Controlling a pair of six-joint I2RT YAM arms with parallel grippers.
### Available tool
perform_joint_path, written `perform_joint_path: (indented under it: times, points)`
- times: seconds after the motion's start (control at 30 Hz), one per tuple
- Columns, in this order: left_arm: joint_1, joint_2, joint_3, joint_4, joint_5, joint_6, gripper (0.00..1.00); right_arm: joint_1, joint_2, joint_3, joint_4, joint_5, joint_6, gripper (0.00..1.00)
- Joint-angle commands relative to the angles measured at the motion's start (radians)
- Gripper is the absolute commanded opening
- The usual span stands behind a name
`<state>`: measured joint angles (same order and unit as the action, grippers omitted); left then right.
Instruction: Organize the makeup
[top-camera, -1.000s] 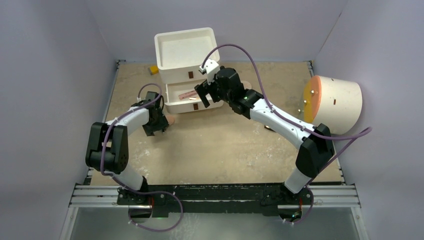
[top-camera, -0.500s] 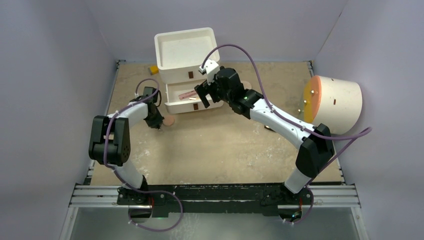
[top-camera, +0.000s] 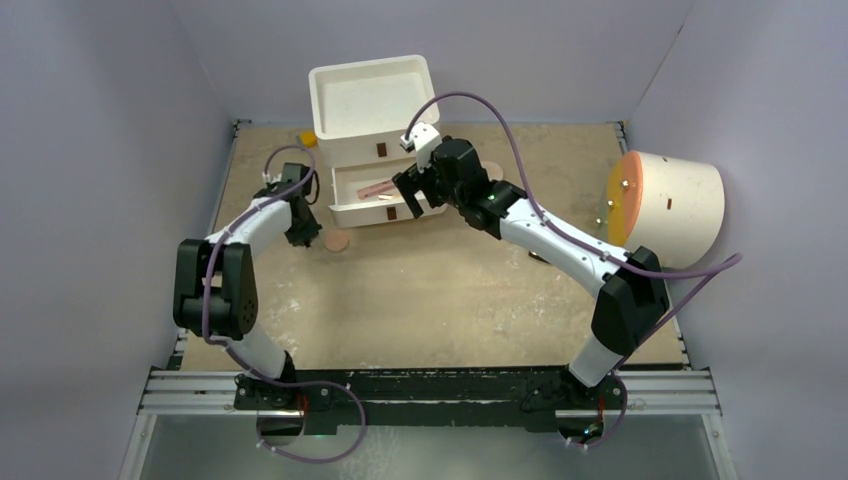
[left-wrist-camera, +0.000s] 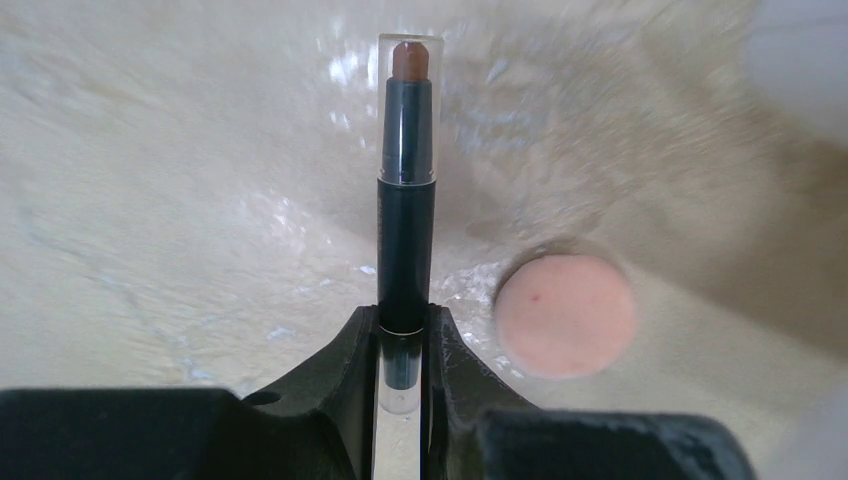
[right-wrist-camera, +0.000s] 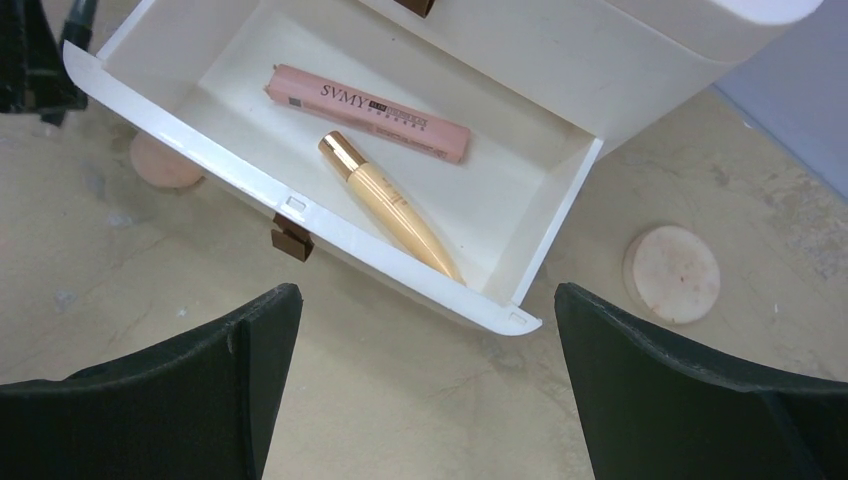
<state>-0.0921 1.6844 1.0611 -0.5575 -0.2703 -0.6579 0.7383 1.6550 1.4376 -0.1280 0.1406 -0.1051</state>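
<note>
The open drawer already holds the pink and gold tubes, so my left gripper first lifts outward next, then turns over the drawer and lowers toward the tubes.
My left gripper (left-wrist-camera: 403, 320) is shut on the lower end of a slim black stick (left-wrist-camera: 405, 200) with a clear cap and a brown tip, which points away over the sandy table. A round peach disc (left-wrist-camera: 566, 315) lies just right of it; from above the disc (top-camera: 337, 241) sits beside the left gripper (top-camera: 303, 232). My right gripper (right-wrist-camera: 428, 300) hovers open and empty in front of the open white drawer (right-wrist-camera: 300, 215). The drawer holds a pink tube (right-wrist-camera: 370, 113) and a gold tube (right-wrist-camera: 390, 205). A second pale disc (right-wrist-camera: 671, 273) lies on the table right of the drawer.
The white drawer unit (top-camera: 372, 95) stands at the back, its lower drawer (top-camera: 345, 212) pulled out. A small yellow block (top-camera: 308, 140) lies to its left. A big cream cylinder with an orange face (top-camera: 672, 205) sits at the right edge. Grey walls enclose the table.
The left gripper has closed on the black stick and shifted back and left, uncovering the peach disc. The right arm has barely moved.
</note>
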Motion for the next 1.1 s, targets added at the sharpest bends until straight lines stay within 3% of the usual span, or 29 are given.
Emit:
perform_joint_path:
  times: [0.0, 0.23, 0.37, 0.53, 0.7, 0.83, 1.07]
  points:
    - [0.006, -0.154, 0.136, -0.022, -0.110, 0.079, 0.00, -0.007, -0.032, 0.007, 0.016, 0.021, -0.002, 0.99]
    - [0.006, -0.271, 0.302, 0.029, -0.036, 0.177, 0.00, -0.007, -0.038, 0.005, 0.017, 0.016, -0.001, 0.99]
    - [0.005, -0.299, 0.366, 0.147, 0.139, 0.310, 0.00, -0.007, -0.034, 0.008, 0.016, 0.016, 0.002, 0.99]
    - [-0.015, -0.252, 0.459, 0.180, 0.312, 0.532, 0.00, -0.007, -0.035, 0.009, 0.014, 0.014, 0.005, 0.99]
    - [-0.152, -0.186, 0.480, 0.186, 0.476, 0.815, 0.00, -0.007, -0.037, 0.009, 0.015, 0.009, 0.008, 0.99]
    - [-0.192, -0.124, 0.480, 0.164, 0.613, 0.928, 0.00, -0.007, -0.043, 0.004, 0.019, 0.005, 0.012, 0.99]
    - [-0.230, -0.130, 0.371, 0.240, 0.584, 1.087, 0.00, -0.007, -0.060, -0.008, 0.021, 0.008, 0.011, 0.99]
